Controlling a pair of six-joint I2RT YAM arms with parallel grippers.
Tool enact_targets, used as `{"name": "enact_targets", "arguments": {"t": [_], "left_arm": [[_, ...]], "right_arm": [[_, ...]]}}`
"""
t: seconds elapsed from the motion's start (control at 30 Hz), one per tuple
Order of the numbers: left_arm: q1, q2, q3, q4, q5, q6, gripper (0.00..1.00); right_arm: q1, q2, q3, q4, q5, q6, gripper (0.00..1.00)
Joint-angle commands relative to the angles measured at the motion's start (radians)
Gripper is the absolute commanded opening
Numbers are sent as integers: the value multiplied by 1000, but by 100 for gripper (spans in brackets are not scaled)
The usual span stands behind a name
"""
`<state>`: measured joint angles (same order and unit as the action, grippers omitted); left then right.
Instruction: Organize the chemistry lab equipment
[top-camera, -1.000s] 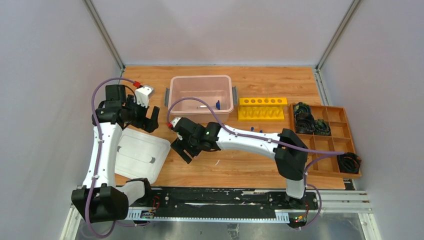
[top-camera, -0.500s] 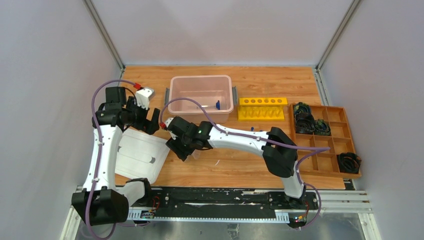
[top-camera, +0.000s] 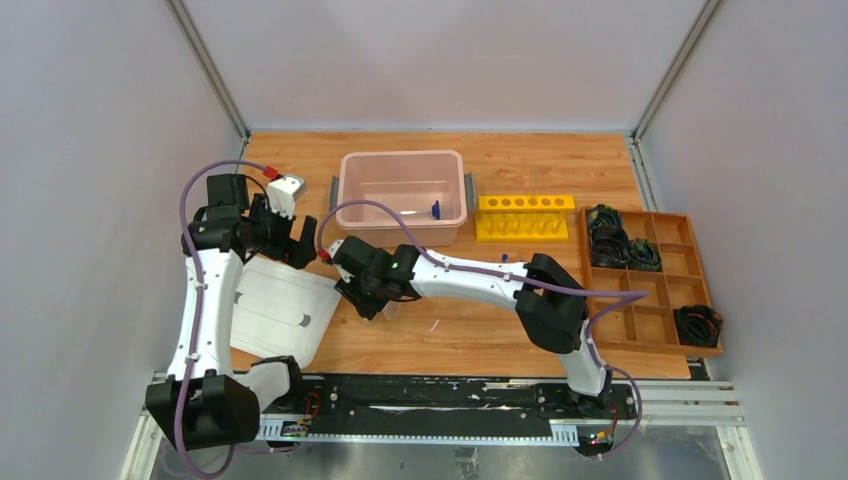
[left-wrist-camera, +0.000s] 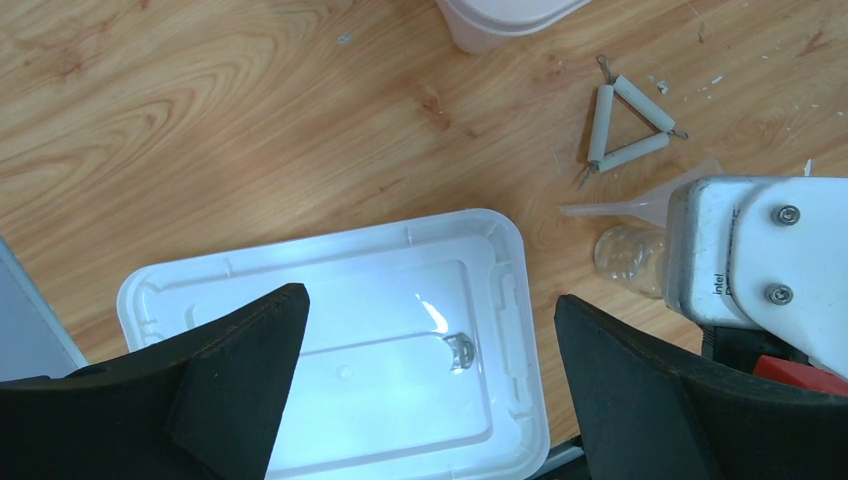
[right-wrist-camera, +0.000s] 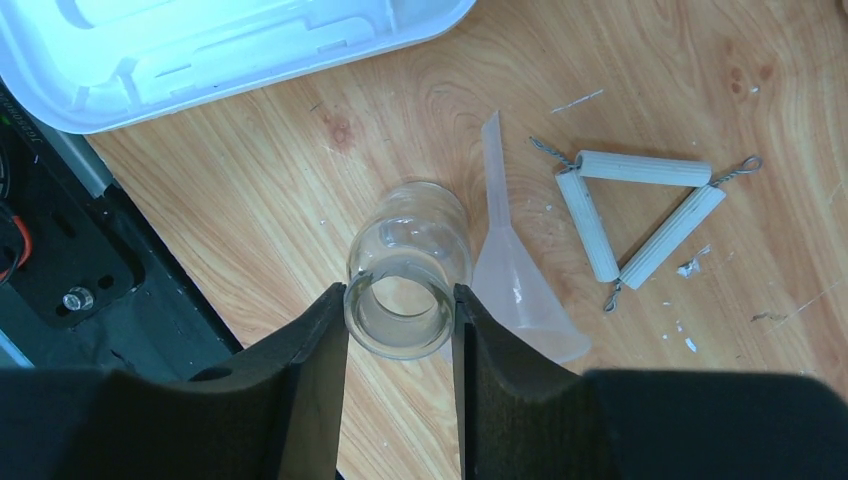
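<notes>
I should lift my right gripper, swing it outward, and lower the glass bottle (right-wrist-camera: 405, 250) into the pink bin's end nearest the lid, since the bin's bottom is bare beside the rod.
A small clear glass bottle stands upright on the wood, and my right gripper (right-wrist-camera: 398, 300) is shut on its rim, one finger on each side. Touching the glass bottle is a clear plastic funnel (right-wrist-camera: 515, 285), and a white triangle (right-wrist-camera: 640, 215) lies just beyond it. The left wrist view shows the same glass bottle and triangle (left-wrist-camera: 628, 125) beside the right wrist housing. My left gripper (left-wrist-camera: 428, 300) hangs open above a white lid (left-wrist-camera: 330, 340), on which sits a small clear piece (left-wrist-camera: 462, 350). From above, the right gripper (top-camera: 368, 300) is at the lid's right edge.
A pink bin (top-camera: 402, 190) at the back holds a thin clear tube with a blue end. A yellow tube rack (top-camera: 525, 217) stands to its right. A wooden compartment tray (top-camera: 650, 280) with black coiled items lies at the far right. The white lid (top-camera: 280, 305) lies at front left.
My right arm has moved left toward the lid, and its jaws have closed onto the clear glass bottle. The left arm has barely shifted and stays open.
</notes>
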<state>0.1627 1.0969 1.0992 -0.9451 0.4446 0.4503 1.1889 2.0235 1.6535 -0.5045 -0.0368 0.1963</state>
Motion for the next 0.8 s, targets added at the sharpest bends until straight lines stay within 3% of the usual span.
{"name": "enact_targets", "arguments": {"t": [0.0, 0.2, 0.3, 0.43, 0.6, 0.77], "left_arm": [[11, 4, -2, 6, 17, 15, 100], [12, 8, -13, 8, 17, 23, 100], [12, 23, -19, 6, 8, 23, 100], [15, 23, -21, 6, 24, 22, 100], [15, 27, -33, 8, 51, 4, 100], [15, 37, -62, 8, 88, 14, 100]], "right_arm": [[3, -39, 46, -22, -3, -11, 2], [2, -149, 119, -94, 34, -14, 0], [-1, -229, 146, -96, 156, -22, 0], [-50, -272, 214, -101, 208, -48, 0], [-151, -221, 327, -112, 211, -68, 0], [-260, -72, 475, -128, 175, -89, 0]]}}
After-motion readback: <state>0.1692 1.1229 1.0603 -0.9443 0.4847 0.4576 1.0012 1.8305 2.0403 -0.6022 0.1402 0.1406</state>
